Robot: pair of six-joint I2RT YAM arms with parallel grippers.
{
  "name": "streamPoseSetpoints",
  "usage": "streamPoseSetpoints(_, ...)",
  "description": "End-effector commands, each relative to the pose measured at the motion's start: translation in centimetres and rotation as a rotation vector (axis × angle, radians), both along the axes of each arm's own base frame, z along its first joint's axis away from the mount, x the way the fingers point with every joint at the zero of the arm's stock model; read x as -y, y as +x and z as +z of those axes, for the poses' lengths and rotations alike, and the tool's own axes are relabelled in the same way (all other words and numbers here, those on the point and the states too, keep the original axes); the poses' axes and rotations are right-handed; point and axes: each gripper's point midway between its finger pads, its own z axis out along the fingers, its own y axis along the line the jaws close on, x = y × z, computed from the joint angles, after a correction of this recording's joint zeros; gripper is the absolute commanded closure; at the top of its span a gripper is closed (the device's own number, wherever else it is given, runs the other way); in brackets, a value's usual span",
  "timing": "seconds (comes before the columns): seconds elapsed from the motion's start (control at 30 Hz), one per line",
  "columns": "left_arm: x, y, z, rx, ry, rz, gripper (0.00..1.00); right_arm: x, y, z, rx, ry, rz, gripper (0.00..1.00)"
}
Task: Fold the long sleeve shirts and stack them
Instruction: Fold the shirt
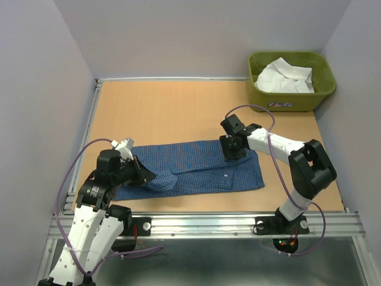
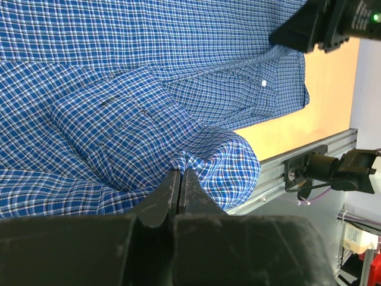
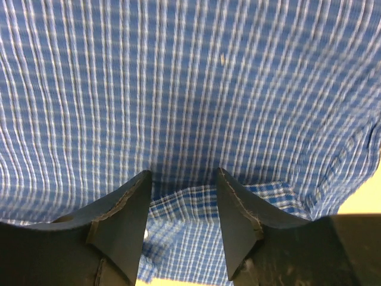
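My left gripper raises the shirt's fold, still bunched in its fingers, outward toward the shirt's far edge (image 1: 159, 145) next and releases it. That edge lies outward of my gripper.
The blue checked shirt (image 1: 196, 167) lies as a long band across the near half of the table. My left gripper (image 1: 144, 174) is shut on a bunched fold of it at its left end; the left wrist view shows the cloth (image 2: 196, 155) pinched between the closed fingers (image 2: 180, 179). My right gripper (image 1: 234, 150) is open and presses down on the shirt's upper right part; in the right wrist view the cloth (image 3: 190, 89) fills the frame between the spread fingertips (image 3: 183, 176). The white shirt (image 1: 284, 77) lies crumpled in the olive-green tub (image 1: 290, 100).
The tub stands at the far right corner. Grey walls close the table on the left, back and right. A metal rail (image 1: 208, 223) runs along the near edge. Bare wood (image 1: 166, 113) lies beyond the blue shirt.
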Motion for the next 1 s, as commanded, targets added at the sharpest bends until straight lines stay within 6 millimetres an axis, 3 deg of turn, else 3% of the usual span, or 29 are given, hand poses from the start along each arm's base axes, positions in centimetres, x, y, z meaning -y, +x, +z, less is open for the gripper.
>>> streamPoseSetpoints(0.0,0.3,0.8,0.5,0.035,-0.013,-0.012,1.00,-0.2,-1.4,0.9,0.003,0.057,-0.006,0.48)
streamPoseSetpoints(0.13,0.3,0.9,0.4,0.031,-0.009,-0.011,1.00,0.6,-3.4,-0.3,-0.049,0.050,-0.027,0.48)
streamPoseSetpoints(0.6,0.0,1.6,1.3,0.054,-0.005,0.024,1.00,1.1,-6.7,0.9,-0.077,0.132,-0.057,0.52)
streamPoseSetpoints(0.77,0.0,1.9,1.7,0.072,-0.004,0.028,1.00,0.6,-6.0,4.0,0.007,0.193,-0.059,0.52)
streamPoseSetpoints(0.87,0.0,2.0,1.7,0.072,-0.005,0.027,1.00,0.2,-4.3,6.2,0.083,0.208,-0.062,0.52)
streamPoseSetpoints(0.97,0.0,2.1,1.7,0.069,-0.003,0.030,1.00,0.4,-2.7,7.1,0.132,0.178,-0.087,0.52)
